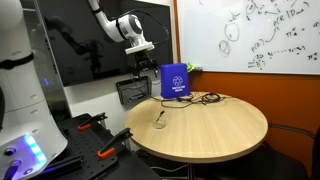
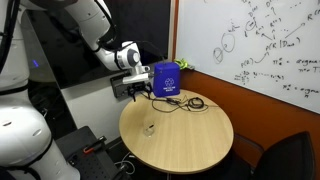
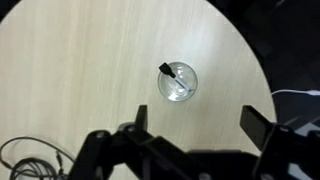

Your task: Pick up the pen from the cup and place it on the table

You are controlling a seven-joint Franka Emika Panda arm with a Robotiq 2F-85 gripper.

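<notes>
The gripper lowers and turns next until its open fingers straddle the pen's dark upper end (image 1: pixel 162 113) (image 3: pixel 166 69), which pokes past the cup's rim.
A clear glass cup (image 3: pixel 178 83) stands on the round wooden table (image 3: pixel 80 70), with a dark pen (image 3: pixel 170 72) leaning inside it. The cup also shows in both exterior views (image 1: pixel 160 122) (image 2: pixel 149 128), near the table's edge. My gripper (image 3: pixel 196 122) is open and empty, its two dark fingers spread wide, and it hangs high above the table and apart from the cup. In the exterior views the gripper (image 1: pixel 138 60) (image 2: pixel 133 88) sits above the table's far edge, well above the cup.
A blue box (image 1: pixel 175 81) (image 2: pixel 166 80) stands at the back of the table with black cables (image 1: pixel 205 98) (image 2: pixel 190 103) beside it. Cables also show in the wrist view (image 3: pixel 25 160). A whiteboard (image 1: pixel 260 35) covers the wall behind.
</notes>
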